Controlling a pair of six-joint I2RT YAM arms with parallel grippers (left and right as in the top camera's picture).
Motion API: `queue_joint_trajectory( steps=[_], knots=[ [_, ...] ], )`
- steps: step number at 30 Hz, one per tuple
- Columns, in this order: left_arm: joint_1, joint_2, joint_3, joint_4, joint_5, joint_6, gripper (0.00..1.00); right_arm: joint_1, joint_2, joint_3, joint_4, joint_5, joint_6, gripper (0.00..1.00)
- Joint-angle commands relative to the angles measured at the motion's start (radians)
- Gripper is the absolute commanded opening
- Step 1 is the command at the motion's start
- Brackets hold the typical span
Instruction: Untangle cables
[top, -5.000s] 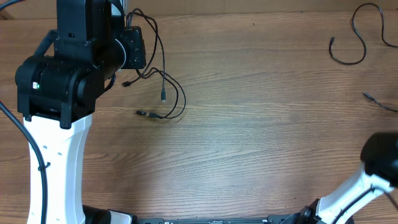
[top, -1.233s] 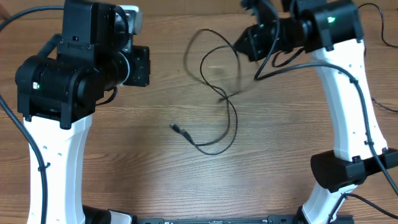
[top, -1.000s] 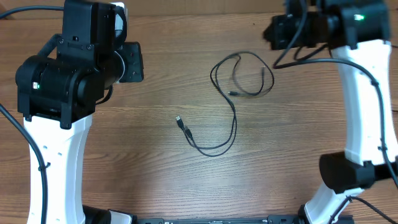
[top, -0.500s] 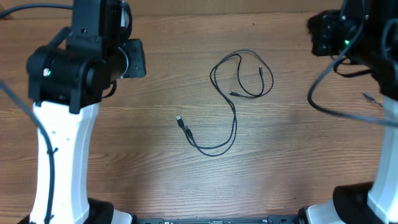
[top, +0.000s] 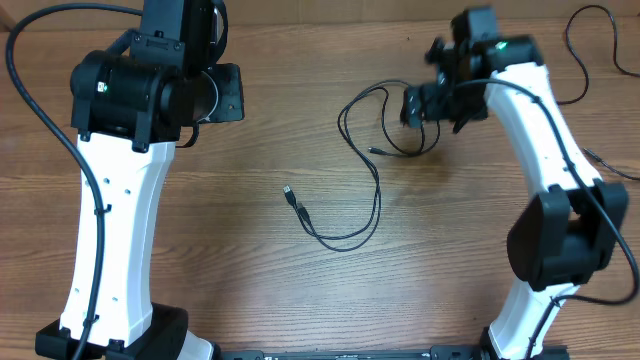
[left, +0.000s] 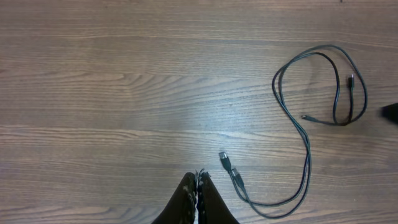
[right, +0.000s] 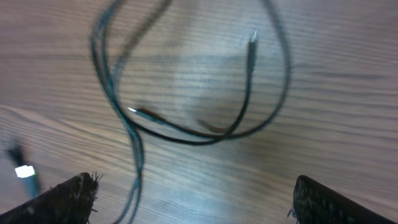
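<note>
My right gripper moves down and to the left in the overhead view next and closes around the loop's inner piece, since that piece crosses the other cable.
Thin black cables lie tangled mid-table: a loop at the top, a strand running down to a curve, plug ends at the lower left. They also show in the left wrist view and the right wrist view. My right gripper hovers over the loop's right side, open and empty; in its own view its fingers are spread wide. My left gripper is shut and empty, high above the table, left of the plug ends.
More thin black cables lie at the far right: a loop at the back corner and a plug end near the right edge. The left arm stands over the table's left side.
The right arm let the cable drop onto the table, swung out to the right, and has come back left over the loop. The left arm shifted slightly right. The cables lie still since half a second ago.
</note>
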Motion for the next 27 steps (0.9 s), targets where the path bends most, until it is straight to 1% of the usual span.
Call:
queue_joint_trajectory(
  steps=[1, 4, 8, 10, 14, 17, 20, 24, 25, 26, 27],
  knots=[
    [-0.006, -0.005, 0.005, 0.0, 0.009, -0.01, 0.04, 0.014, 0.02, -0.089, 0.072, -0.045, -0.08, 1.0],
    [-0.006, -0.005, 0.005, -0.001, 0.009, -0.01, 0.04, 0.032, 0.047, -0.126, 0.118, -0.058, -0.119, 1.0],
    [-0.006, -0.005, 0.005, -0.001, 0.009, -0.01, 0.04, 0.067, 0.055, -0.126, 0.117, -0.164, -0.24, 1.0],
    [-0.006, -0.005, 0.005, -0.001, 0.009, -0.01, 0.04, 0.095, 0.055, -0.126, 0.126, -0.171, -0.278, 1.0],
    [-0.006, -0.005, 0.005, -0.001, 0.024, -0.01, 0.04, 0.14, 0.069, -0.126, 0.202, -0.044, -0.264, 1.0],
    [-0.006, -0.005, 0.005, -0.003, 0.024, -0.01, 0.04, 0.15, 0.085, -0.126, 0.291, 0.1, -0.197, 1.0],
    [-0.006, -0.005, 0.005, -0.014, 0.024, -0.01, 0.04, 0.142, 0.101, -0.126, 0.341, 0.104, -0.193, 1.0],
    [-0.006, -0.005, 0.005, -0.019, 0.024, -0.01, 0.04, 0.13, 0.13, -0.126, 0.362, 0.079, -0.193, 1.0],
    [-0.006, -0.005, 0.005, -0.019, 0.024, -0.01, 0.04, 0.128, 0.143, -0.126, 0.363, 0.078, -0.193, 0.99],
    [-0.006, -0.005, 0.005, -0.019, 0.024, -0.01, 0.04, 0.126, 0.149, -0.126, 0.36, 0.078, -0.193, 0.93],
    [-0.006, -0.005, 0.005, -0.02, 0.024, -0.01, 0.04, 0.126, 0.16, -0.126, 0.354, 0.078, -0.193, 0.83]
  ],
)
